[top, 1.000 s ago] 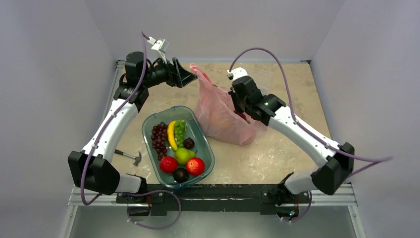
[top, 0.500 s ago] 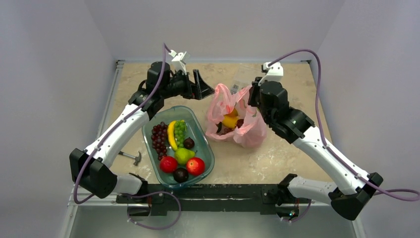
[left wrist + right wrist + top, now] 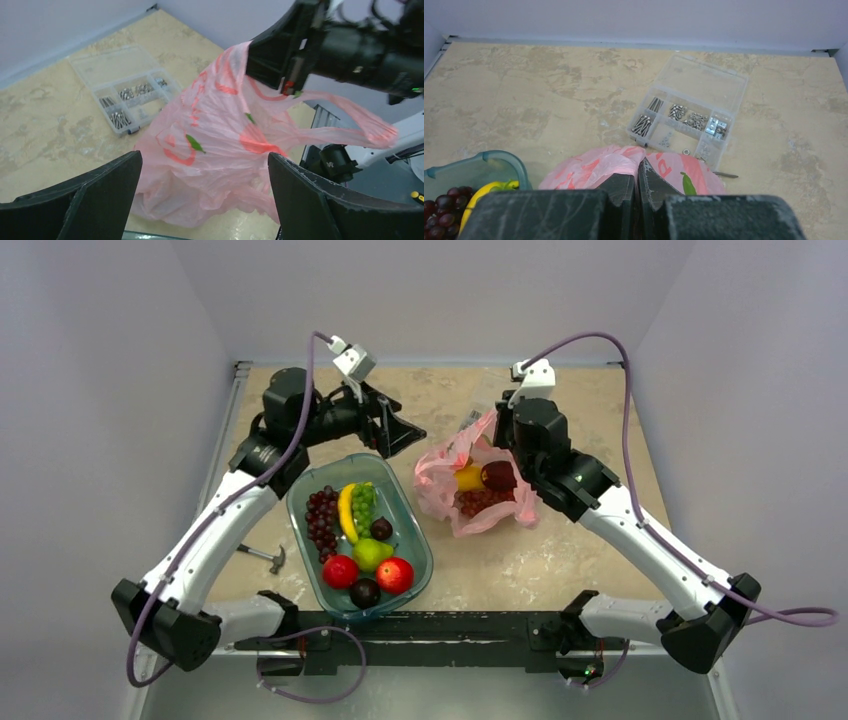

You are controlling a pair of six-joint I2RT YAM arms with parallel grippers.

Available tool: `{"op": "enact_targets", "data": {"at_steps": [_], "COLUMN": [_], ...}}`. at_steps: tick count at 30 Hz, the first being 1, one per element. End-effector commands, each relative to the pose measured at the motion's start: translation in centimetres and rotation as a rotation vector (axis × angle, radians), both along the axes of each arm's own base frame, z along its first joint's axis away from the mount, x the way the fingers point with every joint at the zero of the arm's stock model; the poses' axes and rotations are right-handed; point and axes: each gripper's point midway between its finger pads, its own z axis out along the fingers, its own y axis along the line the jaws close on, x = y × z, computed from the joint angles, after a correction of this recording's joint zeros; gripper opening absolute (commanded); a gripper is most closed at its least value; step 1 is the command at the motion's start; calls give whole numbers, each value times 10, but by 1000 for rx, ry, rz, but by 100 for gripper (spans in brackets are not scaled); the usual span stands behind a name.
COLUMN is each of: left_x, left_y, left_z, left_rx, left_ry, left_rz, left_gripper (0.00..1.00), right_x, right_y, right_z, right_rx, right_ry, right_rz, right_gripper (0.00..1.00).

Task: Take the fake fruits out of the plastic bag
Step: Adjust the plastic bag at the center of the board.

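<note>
My left gripper is above the bag. It needs to lower toward the bag next and come down onto its rim (image 3: 433, 477) (image 3: 259, 146) beside the tray.
The pink plastic bag (image 3: 452, 472) lies open on the table, right of the tray. In its mouth show a yellow fruit (image 3: 468, 479), a dark red round fruit (image 3: 498, 475) and a dark red bumpy cluster (image 3: 482, 500). My right gripper (image 3: 497, 432) is shut on the bag's far rim and holds it up; in the right wrist view (image 3: 637, 172) pink film (image 3: 589, 170) is pinched between the fingers. My left gripper (image 3: 402, 430) is open and empty, just left of the bag. The left wrist view shows the bag (image 3: 215, 140) beyond its fingers (image 3: 100, 195).
A teal tray (image 3: 415, 510) holding grapes, a banana, a pear, apples and plums stands at the front centre. A clear parts box (image 3: 689, 115) lies behind the bag; it also shows in the left wrist view (image 3: 122, 90). A hammer (image 3: 265, 555) lies left of the tray.
My left gripper let go of the bag's handle and now stands open beside it. The bag sank from hanging upright to lying open, held by my right gripper. The fruits inside came into view.
</note>
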Motion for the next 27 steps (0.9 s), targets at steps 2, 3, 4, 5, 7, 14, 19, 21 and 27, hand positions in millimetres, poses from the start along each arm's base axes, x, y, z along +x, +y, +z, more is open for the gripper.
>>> {"op": "enact_targets", "data": {"at_steps": [2, 3, 4, 5, 7, 14, 19, 21, 27], "left_x": [-35, -40, -44, -47, -54, -24, 29, 51, 80], "left_y": [-4, -10, -15, -20, -32, -67, -58, -40, -5], "left_z": [58, 58, 56, 52, 41, -51, -139, -161, -159], "left_rx": [-104, -113, -111, -95, -47, 223, 541, 624, 617], "left_ry": [-219, -224, -234, -244, -265, -96, 9, 76, 124], "left_rz": [-99, -115, -118, -118, -126, -56, 97, 178, 263], "left_gripper": [100, 100, 100, 100, 100, 100, 86, 43, 0], "right_x": [-3, -4, -4, -5, -7, -13, -23, -27, -45], "right_y": [7, 7, 7, 8, 10, 7, -3, -12, -61], "right_z": [19, 17, 16, 14, 15, 15, 3, -17, -99], "right_rx": [39, 36, 36, 36, 46, 49, 37, 25, 9], "right_ry": [-39, -31, -27, -22, -23, -11, 16, 47, 167], "right_rz": [50, 53, 57, 63, 76, 84, 69, 34, -246], "right_gripper": [0, 0, 0, 0, 0, 0, 0, 0, 12]}}
